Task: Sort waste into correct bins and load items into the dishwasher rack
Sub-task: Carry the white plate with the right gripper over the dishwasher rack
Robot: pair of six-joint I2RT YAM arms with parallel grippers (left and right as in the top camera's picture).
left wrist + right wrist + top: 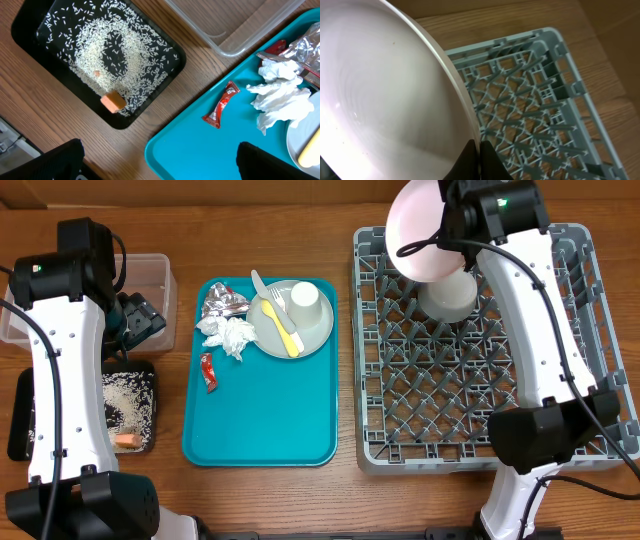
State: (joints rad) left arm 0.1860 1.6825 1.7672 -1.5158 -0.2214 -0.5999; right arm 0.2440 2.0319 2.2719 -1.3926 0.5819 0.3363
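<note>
My right gripper should next lower the white plate toward the side of the teal tray. Then it should bring the plate between the rack's free wires [398,288] [503,100] beside the bowl.
My right gripper [480,161] is shut on the rim of the white plate [385,100], holding it tilted above the far left corner of the dishwasher rack [480,380]. A small white bowl [447,295] sits in the rack beneath it. My left gripper [160,165] is open and empty, hovering to the left of the teal tray [165,150]. On that tray lie a red packet [221,105], a white napkin [280,95], a foil ball [305,47] and a grey-green plate [310,335] carrying a cup [305,298] and some yellow and pale cutlery [260,285].
The black tray [30,20] at the left holds scattered rice [95,47] and an orange cube [113,101]. A clear tub [150,275] stands behind it, with nothing showing inside. Bare wood lies between the teal tray [260,430] and the rack.
</note>
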